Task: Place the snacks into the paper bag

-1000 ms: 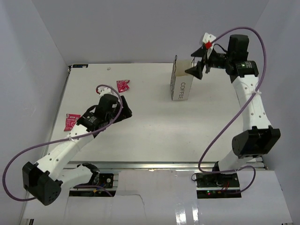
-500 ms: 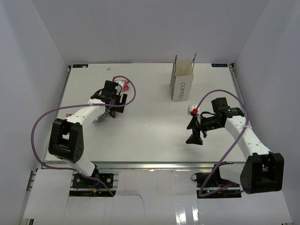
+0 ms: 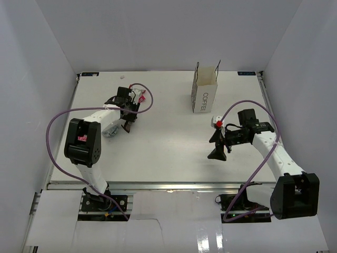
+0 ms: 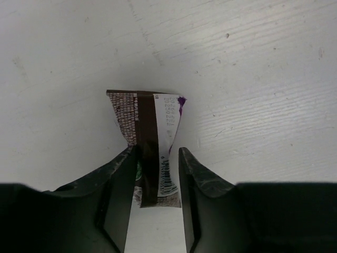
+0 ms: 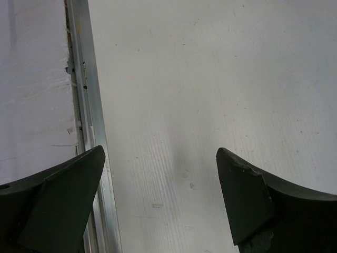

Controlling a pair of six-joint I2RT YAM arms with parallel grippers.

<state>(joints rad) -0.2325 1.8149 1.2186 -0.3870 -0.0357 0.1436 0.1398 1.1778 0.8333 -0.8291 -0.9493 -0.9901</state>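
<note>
I should next reach my right gripper left in the top view onto the purple-cornered end of the purple-and-dark snack (image 4: 152, 142), which sticks out past the left gripper's fingers.
In the left wrist view a purple-and-dark snack (image 4: 152, 142) lies on the white table, pinched narrow between the two black fingers of my left gripper (image 4: 158, 158), which is shut on it. From above, that gripper (image 3: 126, 125) points down at the table's left side, and a pink-red snack (image 3: 140, 97) lies just beyond its wrist. The white paper bag (image 3: 204, 95) marked COFFEE stands upright at the back, its top open. My right gripper (image 3: 217, 146) hangs open and holds nothing, in front of the bag; the right wrist view shows only bare table between its jaws (image 5: 160, 174).
White walls close in the table on the left, back and right. An aluminium rail (image 5: 92, 105) marks a table edge near the right gripper. A purple cable (image 3: 58, 124) loops out from the folded left arm. A pink patch (image 3: 81, 138) shows at the left arm's elbow.
The left arm folded back and its jaws closed in on the purple-and-dark snack. The right gripper came down from above the bag to the table's right middle, then held still.
</note>
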